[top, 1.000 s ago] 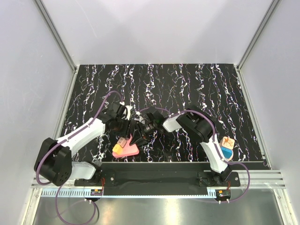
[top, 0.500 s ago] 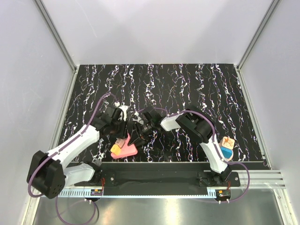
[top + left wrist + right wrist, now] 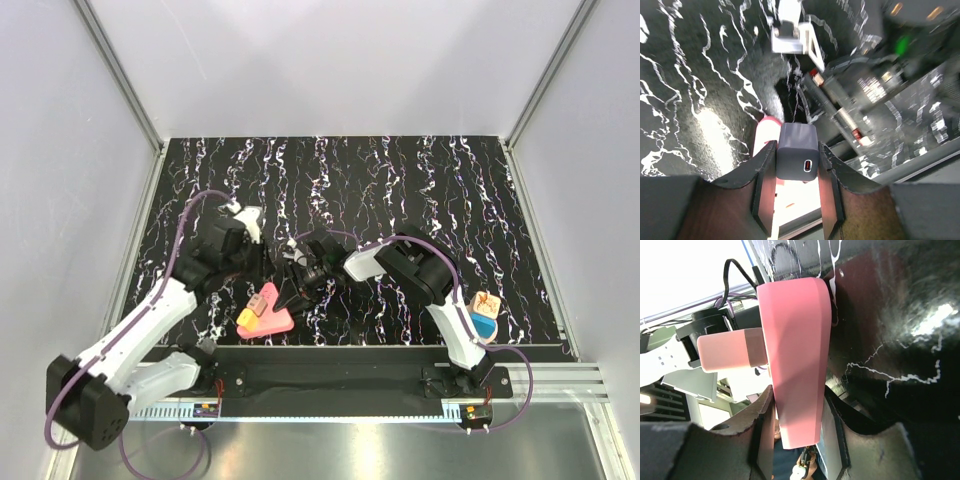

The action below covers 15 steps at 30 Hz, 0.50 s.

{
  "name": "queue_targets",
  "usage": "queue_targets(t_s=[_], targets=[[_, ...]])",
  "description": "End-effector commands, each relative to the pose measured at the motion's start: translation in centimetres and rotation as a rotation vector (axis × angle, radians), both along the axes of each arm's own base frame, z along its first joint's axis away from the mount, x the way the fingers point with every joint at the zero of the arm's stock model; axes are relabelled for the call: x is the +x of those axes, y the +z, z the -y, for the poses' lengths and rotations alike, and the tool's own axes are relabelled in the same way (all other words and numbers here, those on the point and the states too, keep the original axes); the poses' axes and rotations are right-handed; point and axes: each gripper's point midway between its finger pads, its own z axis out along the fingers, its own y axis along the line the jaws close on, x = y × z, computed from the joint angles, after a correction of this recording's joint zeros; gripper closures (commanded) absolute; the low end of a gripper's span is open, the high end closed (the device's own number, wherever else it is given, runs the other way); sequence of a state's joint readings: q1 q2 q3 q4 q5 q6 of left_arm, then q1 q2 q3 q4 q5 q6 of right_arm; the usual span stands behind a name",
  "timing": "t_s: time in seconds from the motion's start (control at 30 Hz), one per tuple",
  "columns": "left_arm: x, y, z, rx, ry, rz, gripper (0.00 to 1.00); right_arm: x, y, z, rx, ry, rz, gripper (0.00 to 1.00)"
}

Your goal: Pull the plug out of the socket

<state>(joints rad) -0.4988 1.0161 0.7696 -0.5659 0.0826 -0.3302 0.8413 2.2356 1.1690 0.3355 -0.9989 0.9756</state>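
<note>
The plug is off the socket (image 3: 273, 320), so my left gripper will next swing to the left in the top view and down, and release the plug on the tabletop by its arm's base.
In the left wrist view, my left gripper (image 3: 796, 146) is shut on a grey block-shaped plug (image 3: 797, 157) with a small port on its near face. The plug is lifted clear of the pink socket (image 3: 767, 133) below it. From above, the left gripper (image 3: 246, 260) hovers just back-left of the pink socket (image 3: 273, 320). The socket lies near the table's front edge and carries a yellow plug (image 3: 247, 317) and a pink plug (image 3: 265, 300). My right gripper (image 3: 798, 391) is shut on the socket's (image 3: 792, 330) body. That pink plug (image 3: 725, 353) sticks out of its side.
A wooden block (image 3: 486, 302) sits on a blue piece (image 3: 484, 326) at the front right, beside the right arm's base. White walls enclose the black marbled table (image 3: 400, 190). A black rail (image 3: 330, 366) runs along the front edge.
The left arm has risen, away from the socket, with the grey plug in its jaws. The right gripper keeps its hold; the socket shifted slightly forward-left.
</note>
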Motion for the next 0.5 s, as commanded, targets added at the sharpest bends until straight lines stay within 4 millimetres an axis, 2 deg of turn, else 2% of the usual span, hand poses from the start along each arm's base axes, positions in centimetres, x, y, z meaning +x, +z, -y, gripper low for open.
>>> queue_targets(t_s=[0.0,0.07,0.27,0.3,0.37,0.4,0.47], targets=[[2.1,4.9,-1.2,-0.100,0.135,0.131,1.00,-0.3,-6.0,2.5,-0.249,-0.097,-0.032,1.00],[2.1,5.0,-2.5,-0.129,0.227,0.111,1.00,-0.2,-5.9,2.4,-0.241,-0.094,-0.026,1.00],[0.9,5.2,-8.7,-0.202,0.561,0.058,1.00,-0.2,-5.7,2.2,-0.227,-0.080,-0.025,0.98],[0.3,4.6,-10.4,-0.190,0.651,0.022,1.00,-0.2,-5.6,2.1,-0.225,-0.081,-0.021,0.98],[-0.2,4.2,-11.9,-0.211,0.761,-0.019,1.00,-0.1,-5.6,2.1,-0.226,-0.082,-0.018,0.98],[-1.1,3.3,-13.3,-0.204,0.855,-0.072,1.00,-0.1,-5.6,2.1,-0.227,-0.083,-0.019,0.98],[-1.7,2.3,-14.2,-0.233,0.947,-0.123,1.00,-0.1,-5.6,2.1,-0.226,-0.081,-0.019,0.98]])
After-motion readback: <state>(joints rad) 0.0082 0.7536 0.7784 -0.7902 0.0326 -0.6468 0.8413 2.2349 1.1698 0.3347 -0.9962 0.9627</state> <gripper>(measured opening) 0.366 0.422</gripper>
